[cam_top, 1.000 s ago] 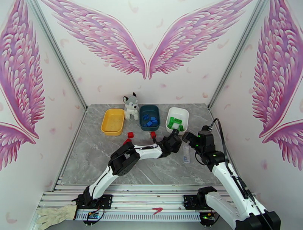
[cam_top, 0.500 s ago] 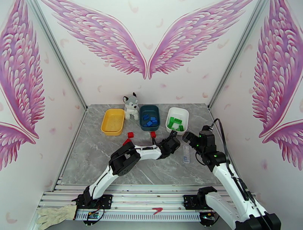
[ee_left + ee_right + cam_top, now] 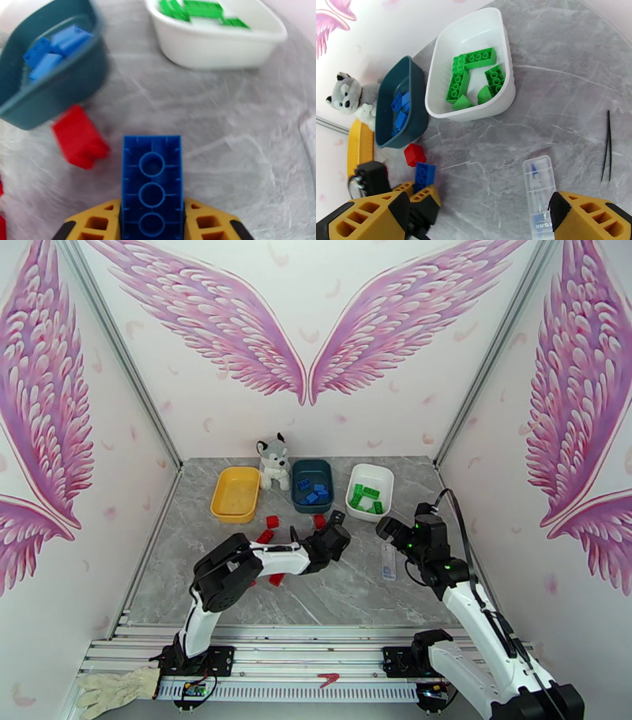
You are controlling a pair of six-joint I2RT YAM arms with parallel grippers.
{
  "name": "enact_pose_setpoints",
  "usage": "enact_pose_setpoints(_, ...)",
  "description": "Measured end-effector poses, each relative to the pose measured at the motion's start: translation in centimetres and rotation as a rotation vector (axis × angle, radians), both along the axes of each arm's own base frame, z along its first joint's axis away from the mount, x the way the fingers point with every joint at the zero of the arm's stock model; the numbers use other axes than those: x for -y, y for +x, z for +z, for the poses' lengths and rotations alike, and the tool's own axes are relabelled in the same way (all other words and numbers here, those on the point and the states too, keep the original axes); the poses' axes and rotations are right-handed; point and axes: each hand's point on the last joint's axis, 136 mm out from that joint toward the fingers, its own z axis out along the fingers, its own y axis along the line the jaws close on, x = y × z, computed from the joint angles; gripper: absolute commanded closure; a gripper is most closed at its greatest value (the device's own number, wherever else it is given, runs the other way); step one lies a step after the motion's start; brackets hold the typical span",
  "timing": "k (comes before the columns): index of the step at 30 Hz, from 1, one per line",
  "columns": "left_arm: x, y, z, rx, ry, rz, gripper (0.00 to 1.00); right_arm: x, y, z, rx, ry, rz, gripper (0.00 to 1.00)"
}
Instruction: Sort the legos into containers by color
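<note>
The other blue legos lie outward of the left gripper, so it will go up and move outward over the teal tray to let go of the blue lego.
My left gripper [image 3: 335, 526] is shut on a blue lego [image 3: 152, 185], held just in front of the dark teal tray [image 3: 313, 486]; that blue lego [image 3: 424, 175] also shows in the right wrist view. The teal tray [image 3: 51, 90] holds blue legos [image 3: 51, 51]. To its right, the white tray [image 3: 474, 112] holds several green legos [image 3: 474, 75]. At the left stands the yellow tray [image 3: 235, 494]. Red legos lie on the table: one [image 3: 81, 138] beside the teal tray, others [image 3: 272, 522] [image 3: 276, 579] further left. My right gripper [image 3: 474, 225] stands open above the table, holding nothing.
A husky plush [image 3: 273, 461] sits between the yellow and teal trays. A clear plastic case [image 3: 539, 185] lies below my right gripper, with black tweezers [image 3: 607, 146] to its right. A white glove [image 3: 110, 686] rests on the front rail at the left.
My left arm has drawn back leftward from the front of the white tray to the front of the teal tray, its elbow swinging left. The right arm has barely moved.
</note>
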Motion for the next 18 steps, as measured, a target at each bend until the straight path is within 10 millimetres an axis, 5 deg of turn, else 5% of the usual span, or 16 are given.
enact_pose_setpoints(7,-3.7,5.5,3.5,0.029,-0.091,0.084,0.79,-0.9,0.3,0.5,0.026,0.028,0.04,0.01)
enact_pose_setpoints(13,-4.9,11.2,8.5,0.091,-0.193,0.133,0.74,-1.7,0.7,0.1,0.016,0.05,0.079,0.02)
enact_pose_setpoints(18,-4.7,14.7,9.8,0.113,-0.226,0.141,0.4,-2.9,1.2,-0.5,0.005,0.079,0.14,0.02)
